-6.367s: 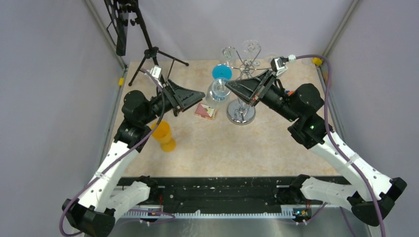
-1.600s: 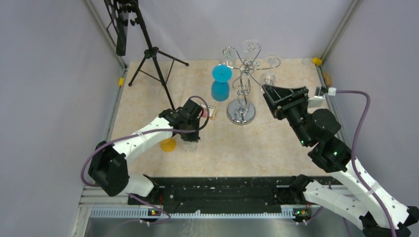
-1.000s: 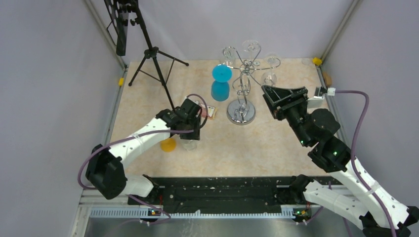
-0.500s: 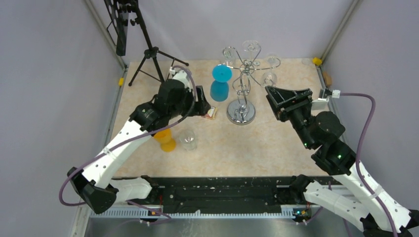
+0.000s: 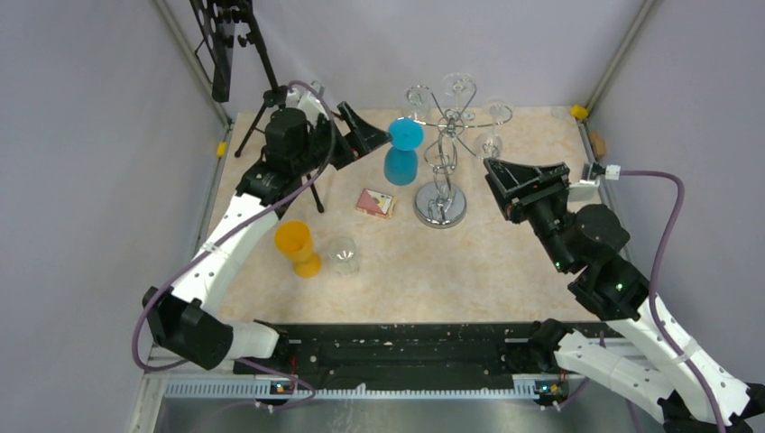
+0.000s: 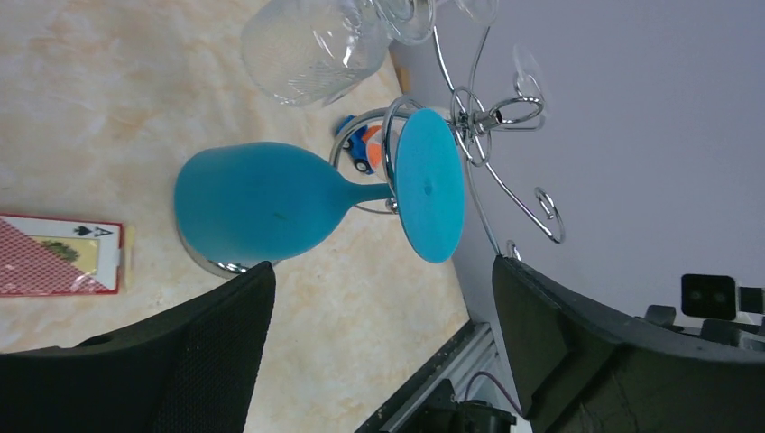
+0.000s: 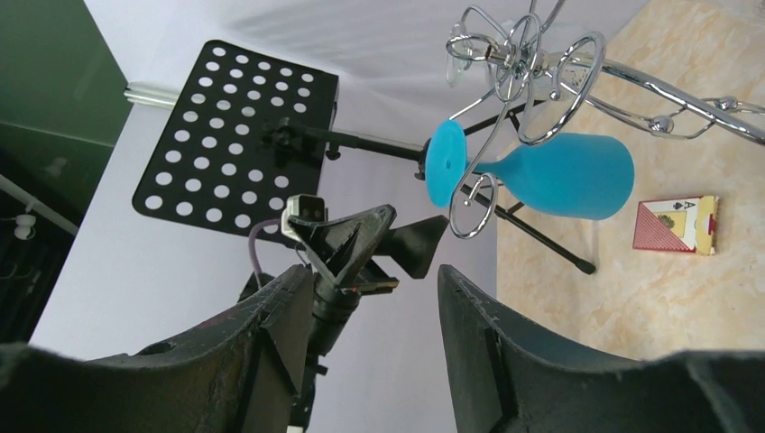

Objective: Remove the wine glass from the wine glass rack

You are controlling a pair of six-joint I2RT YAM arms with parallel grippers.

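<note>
My left gripper should move toward the rack next, with its fingers on either side of the closest rim of the glass's flat blue foot point(image 5: 393, 135) point(image 6: 434, 251).
The chrome wine glass rack point(image 5: 440, 171) stands at the back middle of the table. A blue wine glass point(image 5: 402, 155) hangs upside down from one of its arms, and clear glasses point(image 5: 458, 87) hang from others. My left gripper point(image 5: 363, 133) is open just left of the blue glass. In the left wrist view the blue glass point(image 6: 262, 200) lies just beyond that gripper point(image 6: 379, 271), untouched. Right of the rack, my right gripper point(image 5: 516, 180) is open and empty. The right wrist view shows the blue glass point(image 7: 559, 176) on the rack's wire point(image 7: 541, 63) ahead of the gripper point(image 7: 374, 271).
A clear glass point(image 5: 343, 255) stands on the table beside an orange cup point(image 5: 298, 248). A card box point(image 5: 374, 202) lies left of the rack's disc base point(image 5: 440, 207). A black tripod point(image 5: 271, 99) with a perforated plate point(image 7: 235, 135) stands at the back left.
My left gripper opened off the clear glass beside the orange cup, rose and swung back to just left of the blue glass. The right arm moved right and down.
</note>
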